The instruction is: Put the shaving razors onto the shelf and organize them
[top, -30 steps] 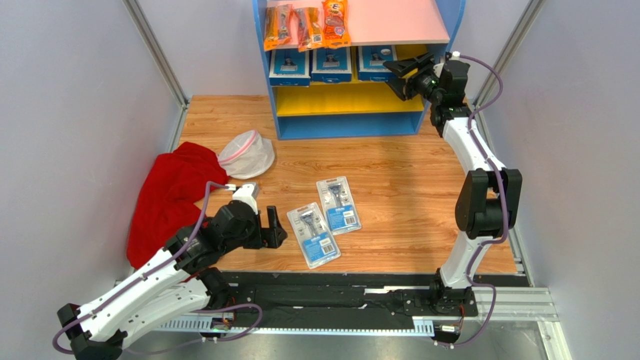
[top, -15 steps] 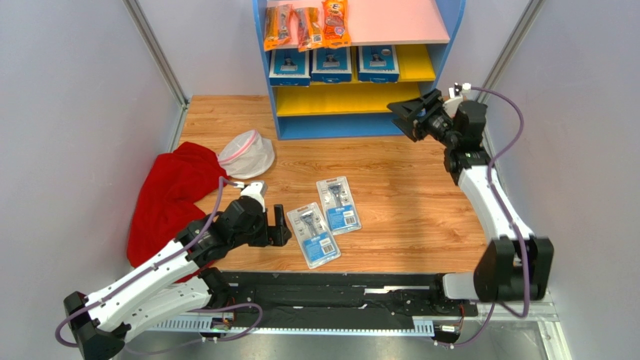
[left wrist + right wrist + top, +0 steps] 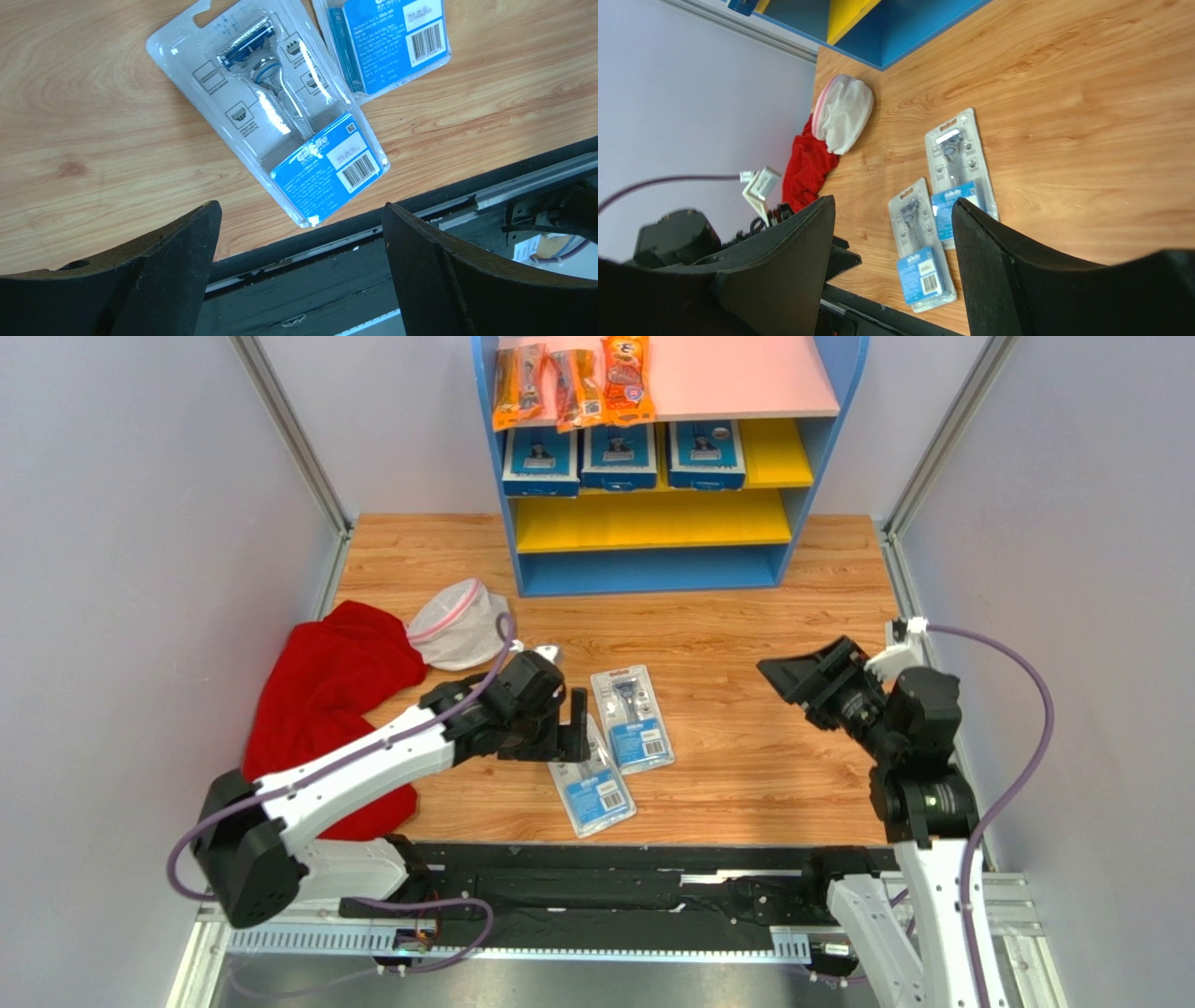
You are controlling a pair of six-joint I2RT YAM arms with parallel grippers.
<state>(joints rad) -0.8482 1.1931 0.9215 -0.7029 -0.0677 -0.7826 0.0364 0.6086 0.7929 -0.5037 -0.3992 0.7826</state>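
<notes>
The nearer pack's clear razor handle [image 3: 591,756] [image 3: 289,103] is a narrow top and fits between my fingers, so my open left gripper should next move down onto it and close there.
The shelf [image 3: 659,569] stands at the far edge. Three blue boxes [image 3: 619,454] sit in a row on its upper yellow shelf. Two smaller razor packs lie flat on the table: one farther [image 3: 634,718], one nearer [image 3: 599,790]. My left gripper [image 3: 572,724] is open and empty, just above the nearer pack's top end. In the left wrist view that pack [image 3: 281,119] lies beyond the open gripper [image 3: 300,210], the other pack [image 3: 389,38] beside it. My right gripper [image 3: 801,676] is open and empty, right of both packs [image 3: 959,171].
Three orange snack packets [image 3: 572,381] lie on the shelf's pink top board. A red cloth [image 3: 323,707] and a white mesh bag [image 3: 463,623] lie at the table's left. The table's black front rail [image 3: 393,231] runs close under the nearer pack.
My right arm has pulled back from the shelf to the near right of the table, empty. My left gripper has moved right and away from the front edge, over the nearer pack.
</notes>
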